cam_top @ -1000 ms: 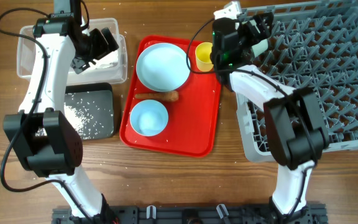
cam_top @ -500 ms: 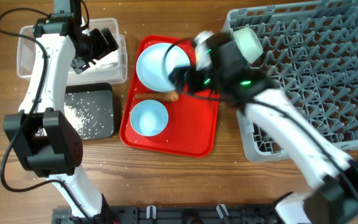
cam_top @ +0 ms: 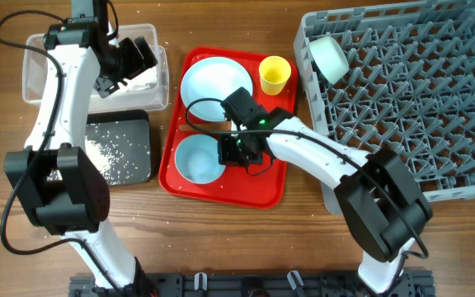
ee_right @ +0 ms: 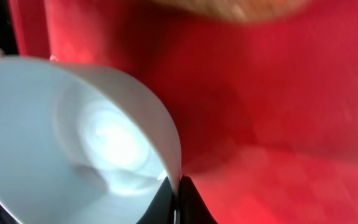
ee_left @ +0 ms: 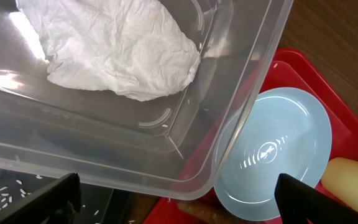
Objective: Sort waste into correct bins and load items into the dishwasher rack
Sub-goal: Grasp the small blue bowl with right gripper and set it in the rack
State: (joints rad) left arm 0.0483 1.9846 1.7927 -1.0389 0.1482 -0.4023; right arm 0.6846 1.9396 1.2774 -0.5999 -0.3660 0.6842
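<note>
The rack's wires next to the pale green bowl are empty, so my right gripper will next go up, carry the light blue bowl to the rack and let go of it low among those wires.
My right gripper is down on the red serving tray and shut on the right rim of the light blue bowl. In the right wrist view the two dark fingers pinch the bowl's thin wall, one inside and one outside. The carrot is a blur just beyond. My left gripper hangs open over the clear tub, above the white napkin. The light blue plate and yellow cup sit on the tray. A pale green bowl lies in the dishwasher rack.
The black tray with scattered rice grains lies in front of the clear tub. The rack fills the table's right side, close to the red tray's right edge. Part of the carrot shows below the plate in the left wrist view.
My right arm swung from the rack's far left corner down to the red tray, leaving the pale green bowl in the rack. It shut on the blue bowl's rim. The left arm stayed still.
</note>
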